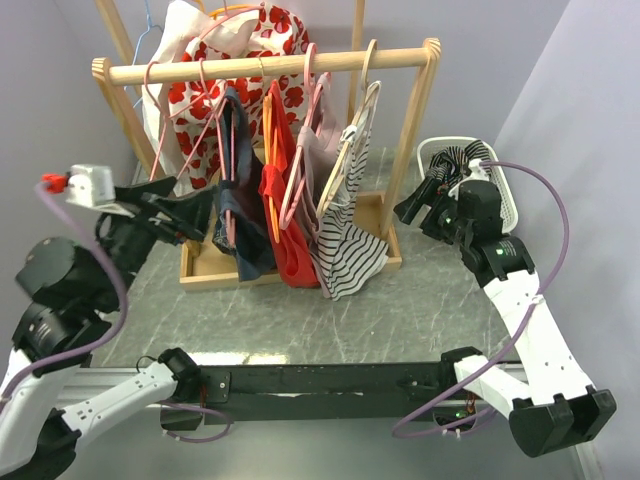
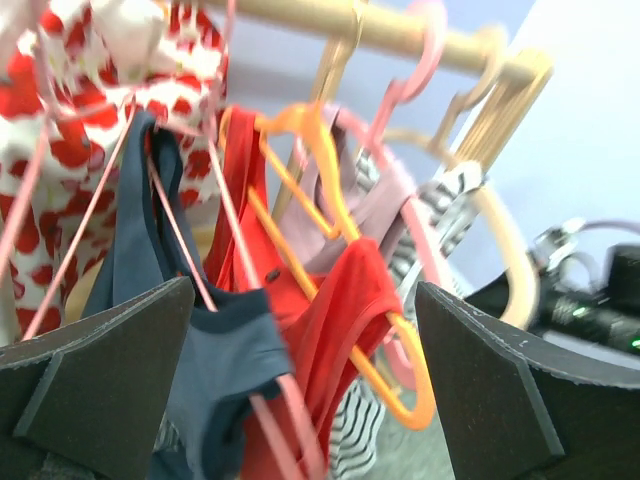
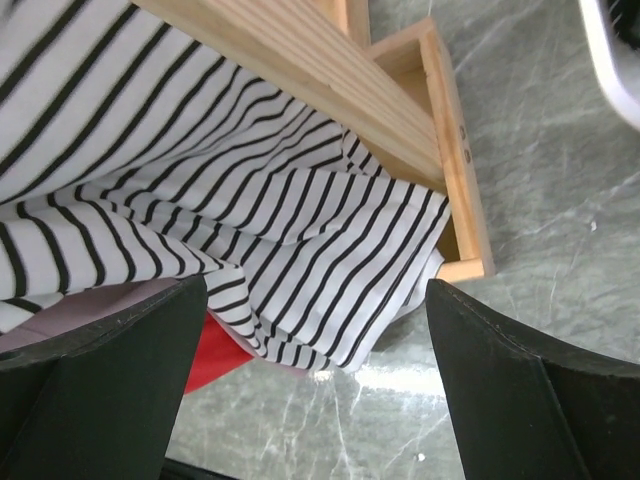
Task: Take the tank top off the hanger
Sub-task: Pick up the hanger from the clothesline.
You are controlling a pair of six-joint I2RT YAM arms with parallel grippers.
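The left gripper goes to the right in the top view next, fingers astride the navy top's near strap (image 1: 236,199) (image 2: 252,342), which is looped over the pink hanger.
A wooden rack (image 1: 280,66) carries several hangers. A navy tank top (image 1: 240,215) hangs on a pink hanger, a red tank top (image 1: 285,220) on an orange hanger, and a black-and-white striped tank top (image 1: 345,245) on a wooden hanger (image 1: 352,150). My left gripper (image 1: 185,215) is open and empty, left of the navy top. In the left wrist view the navy top (image 2: 215,350), the red top (image 2: 340,300) and the orange hanger (image 2: 330,200) lie between and beyond its fingers (image 2: 305,330). My right gripper (image 1: 415,210) is open and empty, right of the rack; the striped top (image 3: 250,200) shows ahead of it (image 3: 315,330).
A red-and-white floral garment (image 1: 215,70) hangs at the rack's back left. The rack's wooden base tray (image 1: 215,270) sits on the marble table, its corner in the right wrist view (image 3: 455,150). A white basket (image 1: 505,195) holding a striped garment (image 1: 455,160) stands at the right.
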